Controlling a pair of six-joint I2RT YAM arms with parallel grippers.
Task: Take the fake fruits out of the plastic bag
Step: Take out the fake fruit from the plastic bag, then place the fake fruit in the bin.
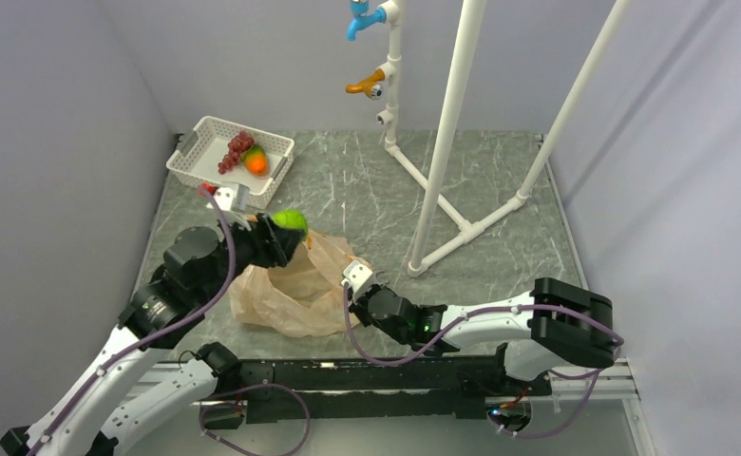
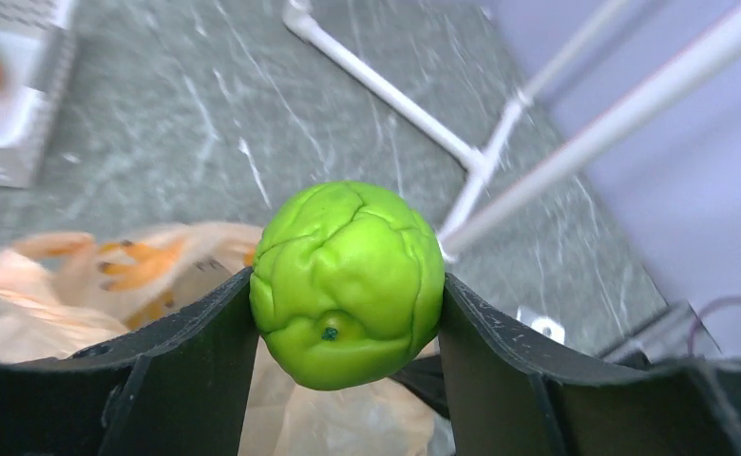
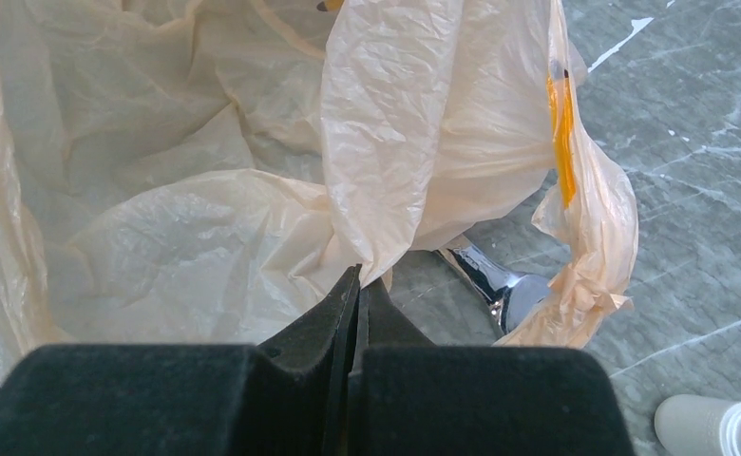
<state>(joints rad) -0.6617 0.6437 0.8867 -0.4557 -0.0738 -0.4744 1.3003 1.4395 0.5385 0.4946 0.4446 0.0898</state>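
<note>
I should next reach outward with my left gripper, lower the green fruit (image 1: 291,221) onto the bare bottom of the basket beside the grape bunch (image 1: 237,149) and let it go.
My left gripper (image 1: 286,231) is shut on the green fruit (image 1: 291,221), held in the air above the pale peach plastic bag (image 1: 291,290). In the left wrist view the green fruit (image 2: 348,283) sits wedged between both fingers, with the bag (image 2: 82,285) below. My right gripper (image 1: 355,285) is shut on the bag's right edge; in the right wrist view its closed fingers (image 3: 359,285) pinch a fold of the bag (image 3: 205,218). The grape bunch (image 1: 237,149) and the orange fruit (image 1: 256,163) lie in the white mesh basket (image 1: 191,157).
A white pipe frame (image 1: 443,190) with a blue tap (image 1: 362,19) and an orange tap handle (image 1: 365,85) stands at the back right. A shiny metal tool (image 3: 495,280) lies under the bag's edge. Grey walls close in left and right.
</note>
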